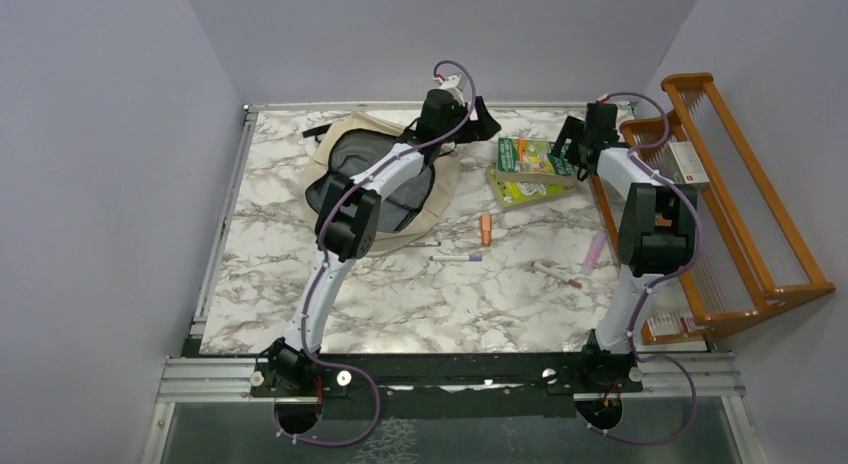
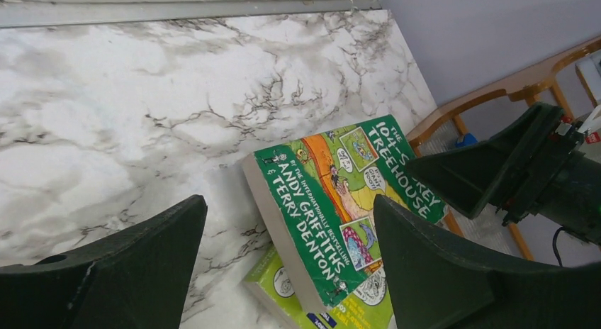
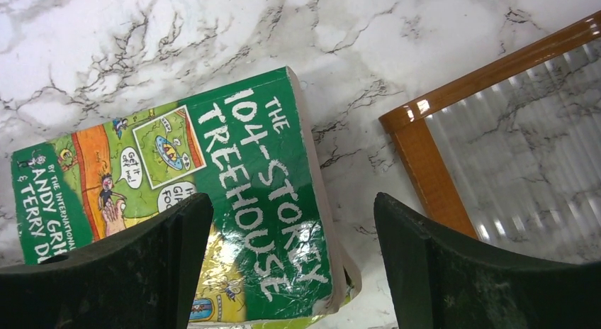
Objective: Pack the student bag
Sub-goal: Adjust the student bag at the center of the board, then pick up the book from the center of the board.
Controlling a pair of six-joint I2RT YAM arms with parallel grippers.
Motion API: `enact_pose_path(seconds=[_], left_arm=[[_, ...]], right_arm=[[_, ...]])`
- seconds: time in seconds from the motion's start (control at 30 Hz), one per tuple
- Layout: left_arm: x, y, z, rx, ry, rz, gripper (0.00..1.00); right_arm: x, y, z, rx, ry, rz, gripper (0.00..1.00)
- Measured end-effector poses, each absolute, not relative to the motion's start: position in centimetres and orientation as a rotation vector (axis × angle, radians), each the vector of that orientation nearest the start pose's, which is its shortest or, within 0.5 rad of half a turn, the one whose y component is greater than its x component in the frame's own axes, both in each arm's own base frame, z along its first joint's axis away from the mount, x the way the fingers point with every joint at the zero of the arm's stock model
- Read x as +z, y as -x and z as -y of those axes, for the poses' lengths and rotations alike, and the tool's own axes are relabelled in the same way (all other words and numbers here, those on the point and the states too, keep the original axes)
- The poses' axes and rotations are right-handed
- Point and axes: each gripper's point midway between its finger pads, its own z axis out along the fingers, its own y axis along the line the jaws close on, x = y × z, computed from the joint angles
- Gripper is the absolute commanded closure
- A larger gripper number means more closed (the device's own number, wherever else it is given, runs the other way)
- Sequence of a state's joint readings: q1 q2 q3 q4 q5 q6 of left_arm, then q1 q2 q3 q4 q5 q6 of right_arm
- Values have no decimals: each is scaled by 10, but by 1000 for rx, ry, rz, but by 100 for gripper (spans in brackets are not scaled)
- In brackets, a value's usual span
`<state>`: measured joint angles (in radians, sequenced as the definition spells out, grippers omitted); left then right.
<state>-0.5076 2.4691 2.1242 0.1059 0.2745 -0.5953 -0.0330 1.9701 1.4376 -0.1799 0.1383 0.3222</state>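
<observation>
The far part of the green book's end by the bag (image 2: 281,222) sticks out past the yellow-green book below, so the left gripper should come down onto that end and spread its fingers on both sides of the green book's edge.
The student bag (image 1: 438,196), beige with a grey lining, lies open at the back left of the table, partly under my left arm. A green "Treehouse" book (image 1: 533,156) rests on a yellow-green book (image 1: 522,190) to the right of the bag. My left gripper (image 1: 483,120) hovers open just left of the books. In its wrist view the left gripper (image 2: 289,201) has the green book (image 2: 333,201) below its spread fingers. My right gripper (image 1: 568,140) is open over the book's right end. The right wrist view shows the right gripper (image 3: 292,200) holding nothing above the green book (image 3: 234,194).
A wooden rack (image 1: 745,209) with clear ribbed panels stands along the right edge, close to my right gripper. An orange marker (image 1: 486,228), a purple marker (image 1: 456,256), a pink marker (image 1: 596,250) and a pen (image 1: 557,275) lie mid-table.
</observation>
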Motion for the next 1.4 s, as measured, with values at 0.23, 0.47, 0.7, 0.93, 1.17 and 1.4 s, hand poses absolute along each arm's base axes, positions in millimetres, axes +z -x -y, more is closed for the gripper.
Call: enact_pose_path(seconds=[0.23, 0.47, 0.7, 0.93, 1.17, 1.4], left_arm=[[137, -581, 430, -1084, -83, -1943, 10], [96, -577, 440, -1112, -32, -2021, 10], [72, -569, 447, -1149, 0, -2079, 11], [71, -563, 456, -1240, -1, -2083, 15], [72, -552, 464, -1326, -42, -2085, 16], [68, -547, 464, -1358, -64, -2098, 40]], right_arm=[[76, -527, 27, 12, -441, -2259, 11], [70, -528, 21, 53, -408, -2277, 12], [70, -530, 10, 121, -344, -2281, 16], [68, -530, 2, 182, -293, -2293, 22], [66, -535, -9, 272, -223, -2284, 27], [66, -536, -17, 330, -161, -2276, 28]])
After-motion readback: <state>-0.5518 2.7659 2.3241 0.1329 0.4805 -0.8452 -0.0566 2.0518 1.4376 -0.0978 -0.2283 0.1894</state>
